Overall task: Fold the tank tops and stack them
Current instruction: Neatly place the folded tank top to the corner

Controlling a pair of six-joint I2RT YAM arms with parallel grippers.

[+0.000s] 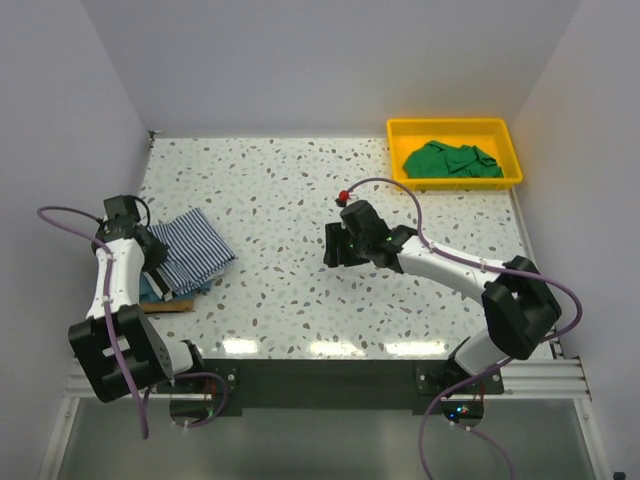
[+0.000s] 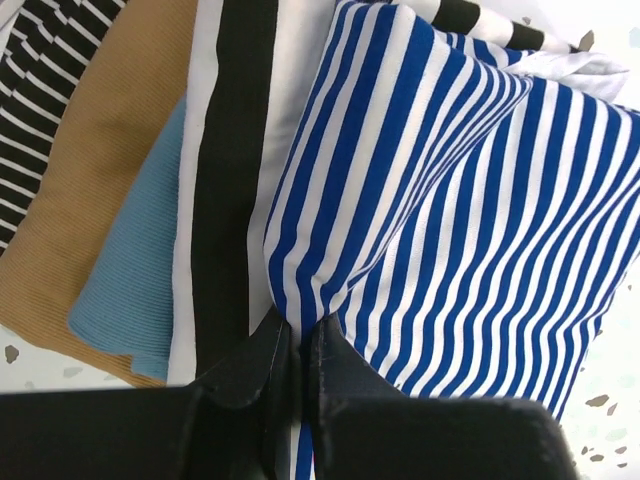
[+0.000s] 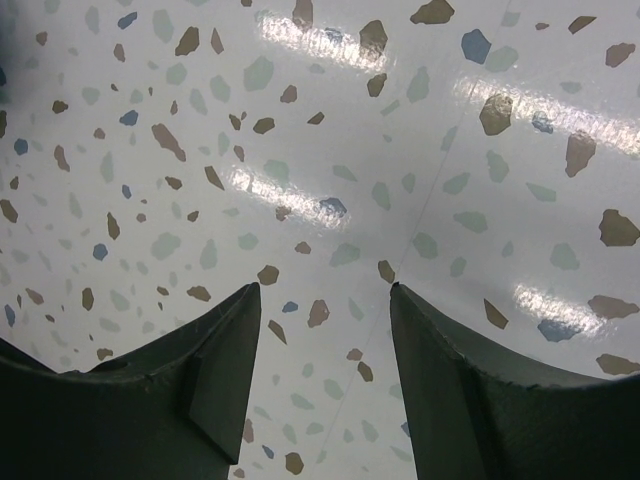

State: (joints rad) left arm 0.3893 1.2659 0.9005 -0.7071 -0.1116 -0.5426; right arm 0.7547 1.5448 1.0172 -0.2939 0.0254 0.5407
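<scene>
The navy-white striped top leaves the edges of the blue and tan tops bare. So my left gripper will next drag to the left in the top view, toward those edges, and let go.
A folded navy-white striped tank top (image 1: pixel 195 250) lies on top of a stack at the table's left. In the left wrist view the striped top (image 2: pixel 460 190) covers a bold black-white striped top (image 2: pixel 232 170), a blue top (image 2: pixel 135 270) and a tan top (image 2: pixel 95 170). My left gripper (image 2: pixel 298 330) is shut on a pinch of the striped top's edge; it also shows in the top view (image 1: pixel 152 252). A green tank top (image 1: pixel 450 161) lies crumpled in the yellow tray (image 1: pixel 400 130). My right gripper (image 3: pixel 325 300) is open and empty over bare table; in the top view it (image 1: pixel 338 245) hangs mid-table.
The yellow tray stands at the table's back right corner. White walls close in the left, back and right sides. The speckled tabletop (image 1: pixel 280 200) lies between the stack and the right arm.
</scene>
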